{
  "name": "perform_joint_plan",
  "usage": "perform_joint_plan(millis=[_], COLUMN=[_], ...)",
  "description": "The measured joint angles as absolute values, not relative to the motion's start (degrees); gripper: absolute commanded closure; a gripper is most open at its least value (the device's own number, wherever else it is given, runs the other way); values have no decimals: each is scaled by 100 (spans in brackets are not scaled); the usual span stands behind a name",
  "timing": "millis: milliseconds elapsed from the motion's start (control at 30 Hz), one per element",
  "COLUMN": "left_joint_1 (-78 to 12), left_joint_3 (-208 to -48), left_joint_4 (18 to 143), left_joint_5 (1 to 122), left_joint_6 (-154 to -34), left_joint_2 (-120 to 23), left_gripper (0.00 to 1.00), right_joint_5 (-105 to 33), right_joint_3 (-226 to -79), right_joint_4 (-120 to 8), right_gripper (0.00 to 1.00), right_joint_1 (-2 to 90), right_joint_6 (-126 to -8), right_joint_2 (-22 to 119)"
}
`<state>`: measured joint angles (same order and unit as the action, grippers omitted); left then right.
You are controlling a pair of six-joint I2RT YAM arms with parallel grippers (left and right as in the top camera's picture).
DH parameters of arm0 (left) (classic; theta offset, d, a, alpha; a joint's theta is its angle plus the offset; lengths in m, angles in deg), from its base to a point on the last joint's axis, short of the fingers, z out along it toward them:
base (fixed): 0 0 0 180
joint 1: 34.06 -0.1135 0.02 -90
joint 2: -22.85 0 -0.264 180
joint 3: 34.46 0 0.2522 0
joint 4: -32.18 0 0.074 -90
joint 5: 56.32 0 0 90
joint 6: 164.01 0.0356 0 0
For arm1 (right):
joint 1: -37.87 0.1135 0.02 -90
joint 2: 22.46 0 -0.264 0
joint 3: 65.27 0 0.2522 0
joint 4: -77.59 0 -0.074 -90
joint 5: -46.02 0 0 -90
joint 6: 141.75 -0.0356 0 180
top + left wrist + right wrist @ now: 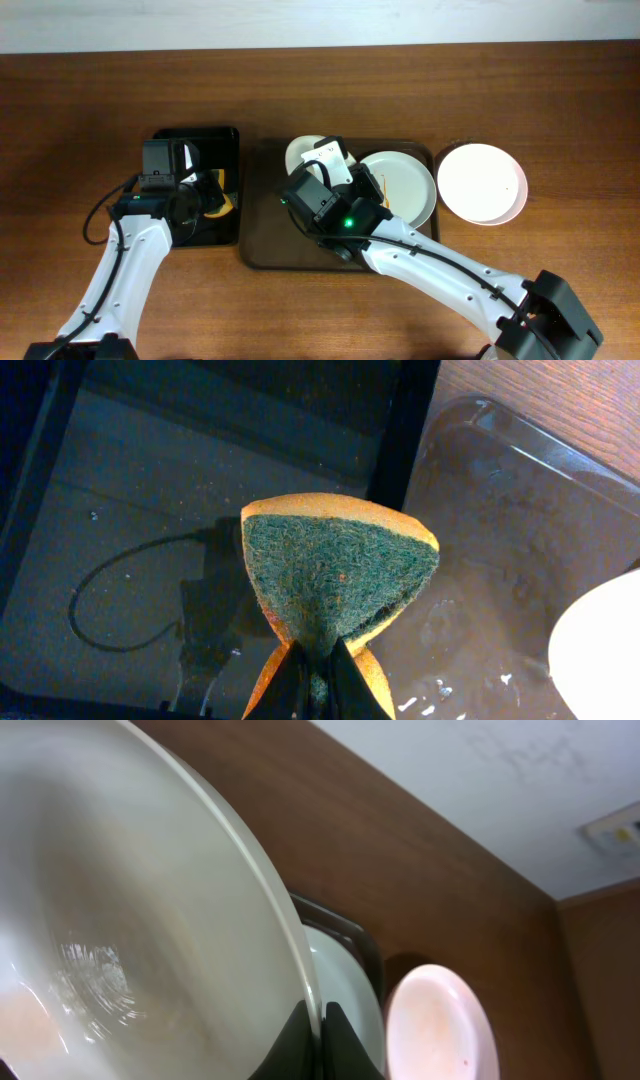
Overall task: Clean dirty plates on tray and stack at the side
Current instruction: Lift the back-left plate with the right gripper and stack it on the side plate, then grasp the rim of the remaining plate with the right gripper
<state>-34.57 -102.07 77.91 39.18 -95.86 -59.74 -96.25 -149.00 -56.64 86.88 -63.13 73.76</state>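
Observation:
The plate next needs my right gripper to carry it past the greenish plate and down onto the third plate for release.
The dark brown tray (270, 240) lies mid-table. My right gripper (325, 168) (322, 1032) is shut on the rim of a white plate (303, 152) (120, 910) and holds it tilted over the tray's far left. A second plate (403, 186) (352, 995), faintly greenish with orange streaks, lies on the tray's right half. A third white plate (482, 183) (436, 1025) lies on the table to the right of the tray. My left gripper (212, 196) (318, 678) is shut on a folded yellow-and-green sponge (335, 575) over the black tray's right edge.
A smaller black tray (200, 140) (130, 510) stands left of the brown tray (500, 550). The rim of the held plate shows at the lower right of the left wrist view (600, 650). The brown tray's floor there looks wet with small white specks.

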Motion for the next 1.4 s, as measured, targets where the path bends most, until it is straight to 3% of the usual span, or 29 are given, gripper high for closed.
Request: perform_joint_plan(millis=[200, 300, 600, 800, 833, 933, 967, 1167, 1400], left_joint_1=[-3457, -3457, -3457, -3457, -3457, -3457, -3457, -3457, -3457], left_joint_3=[-10207, -10207, -10207, -10207, -10207, -10207, -10207, -10207, -10207], left_joint_4=[7795, 7804, 7808, 7808, 7808, 7808, 7808, 7808, 7808], left_joint_5=[3918, 3920, 3916, 3918, 3918, 3918, 3918, 3918, 3918], left_joint_6=[-9586, -9586, -9586, -9586, -9586, -9586, -9586, -9586, -9586], left_joint_2=[-5974, -5974, -5974, -5974, -5974, -5974, -5974, -5974, -5974], left_gripper=[100, 100, 100, 100, 100, 100, 100, 100, 100], right_joint_5=[-9798, -9330, -5944, -5437, -5415, -5343, -5293, -3481, -3033], right_joint_3=[-14900, -14905, -14953, -14953, -14953, -14953, -14953, -14955, -14623], right_joint_4=[-5721, -5428, -4099, -3802, -3800, -3828, -3833, -3472, -3378], right_gripper=[96, 96, 96, 96, 95, 59, 57, 52, 53], right_joint_1=[8625, 8080, 3869, 2411, 2301, 2120, 2111, 2570, 3469], right_joint_6=[-6505, -7056, -8313, -8411, -8415, -8442, -8404, -7049, -6982], right_joint_2=[7376, 7261, 6684, 6898, 6972, 7149, 7149, 7149, 7154])
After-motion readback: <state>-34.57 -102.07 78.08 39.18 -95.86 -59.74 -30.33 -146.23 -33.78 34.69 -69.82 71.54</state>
